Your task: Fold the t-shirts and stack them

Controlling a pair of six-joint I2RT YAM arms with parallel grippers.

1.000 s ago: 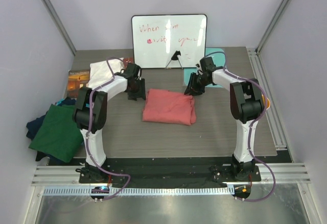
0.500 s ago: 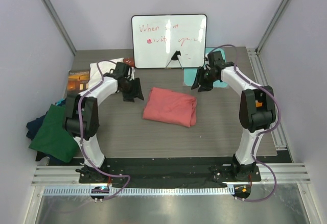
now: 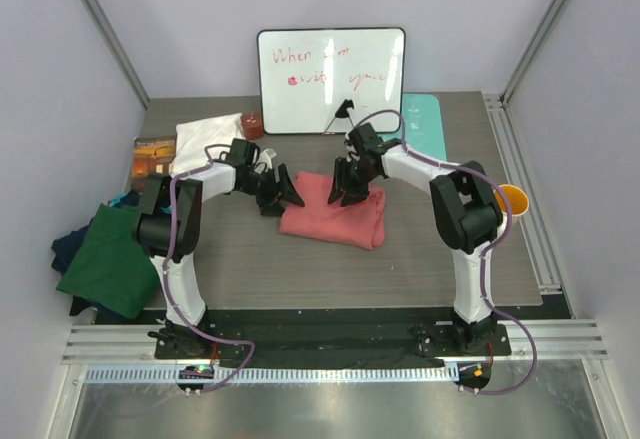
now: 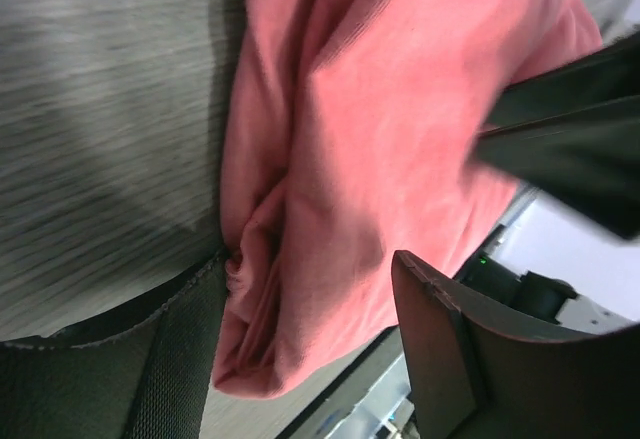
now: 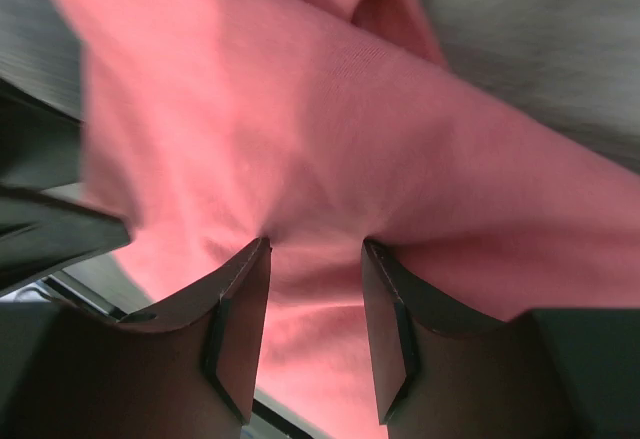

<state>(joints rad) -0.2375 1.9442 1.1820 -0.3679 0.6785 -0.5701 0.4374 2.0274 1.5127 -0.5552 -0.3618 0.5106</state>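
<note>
My left gripper should slide to the right in the top view, deeper around the shirt's folded edge, and close. The edge is between its open fingers.
A salmon-pink t-shirt point(image 3: 335, 217) lies folded in the middle of the table. My left gripper point(image 3: 287, 193) is at its left back edge, jaws open. In the left wrist view the shirt's folded edge point(image 4: 300, 259) sits between the two fingers point(image 4: 440, 349), with the gripper point(image 4: 310, 334) straddling it. My right gripper point(image 3: 346, 189) is on the shirt's back edge. In the right wrist view its open gripper point(image 5: 315, 249) presses its fingertips point(image 5: 255, 259) down into the pink fabric point(image 5: 300, 139). A dark green t-shirt point(image 3: 112, 257) lies over navy ones point(image 3: 66, 249) at the far left edge.
A whiteboard point(image 3: 331, 79) stands at the back. A pale-teal mat point(image 3: 422, 119) lies to its right, a white cloth point(image 3: 207, 136) and a book point(image 3: 154, 155) at the back left. An orange object point(image 3: 513, 199) sits beside the right arm.
Both grippers have swung inward from the back sides of the table and come down onto the pink shirt. The shirt itself has not shifted.
</note>
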